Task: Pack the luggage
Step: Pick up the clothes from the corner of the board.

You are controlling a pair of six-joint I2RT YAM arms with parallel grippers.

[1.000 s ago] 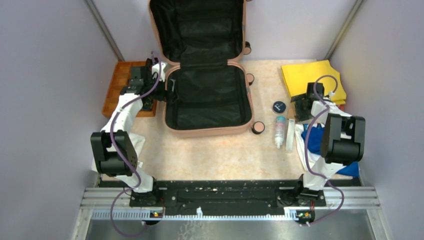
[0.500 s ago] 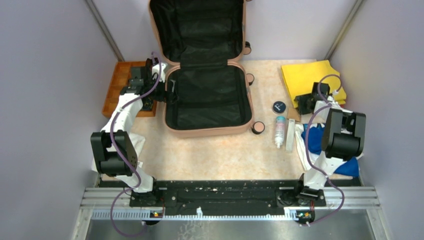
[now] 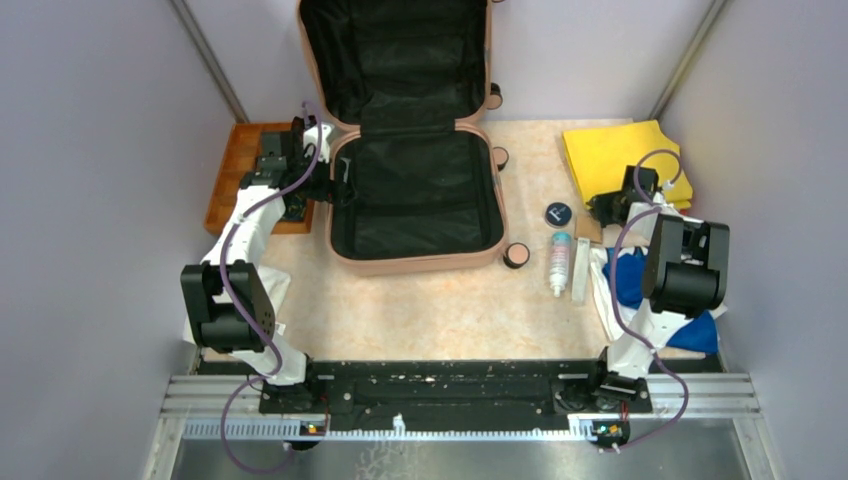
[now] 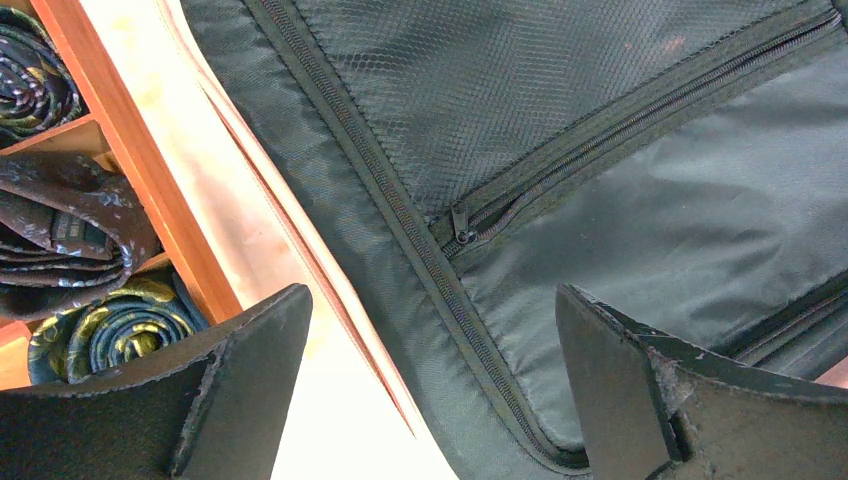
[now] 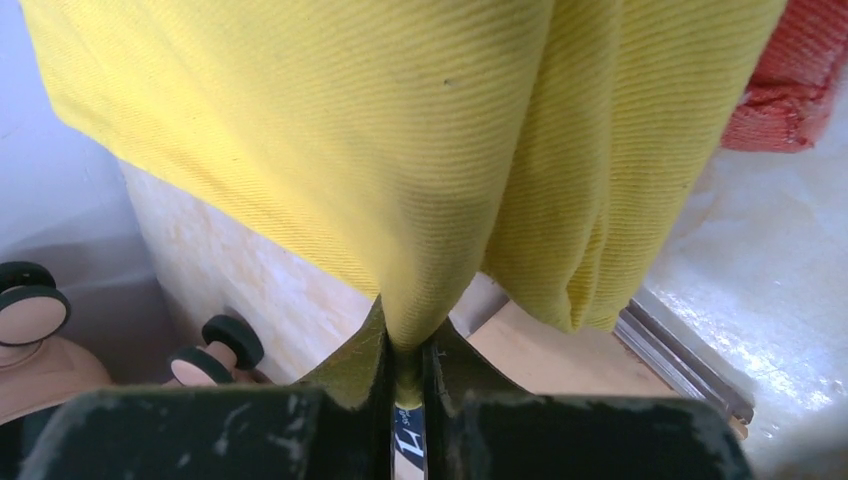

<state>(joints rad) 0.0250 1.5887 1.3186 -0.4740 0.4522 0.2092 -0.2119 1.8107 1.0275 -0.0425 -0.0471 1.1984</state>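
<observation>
The rest of the cloth lies spread there, so my right gripper will lift the pinched near edge outward over the yellow cloth's far part (image 3: 615, 147) (image 5: 200, 65), then open.
The peach-pink luggage (image 3: 415, 195) lies open at the middle back of the table, its lid propped up against the rear wall and its black lining (image 4: 560, 150) bare. My left gripper (image 3: 330, 185) hangs open over the luggage's left rim (image 4: 300, 250), nothing between its fingers (image 4: 240, 370). A folded yellow cloth (image 3: 620, 155) lies at the back right. My right gripper (image 3: 603, 208) is shut on the near edge of that yellow cloth (image 5: 400, 150), a pinch of fabric squeezed between its fingers (image 5: 352, 365).
An orange compartmented tray (image 3: 232, 175) with rolled ties (image 4: 95, 240) sits left of the luggage. A black round tin (image 3: 558, 213), a small bottle (image 3: 560, 262) and a blue cloth (image 3: 630, 280) lie between the luggage and the right arm. A red cloth (image 5: 790, 90) lies beside the yellow one.
My right gripper moved back toward the yellow cloth and closed on its edge. The left arm stayed still.
</observation>
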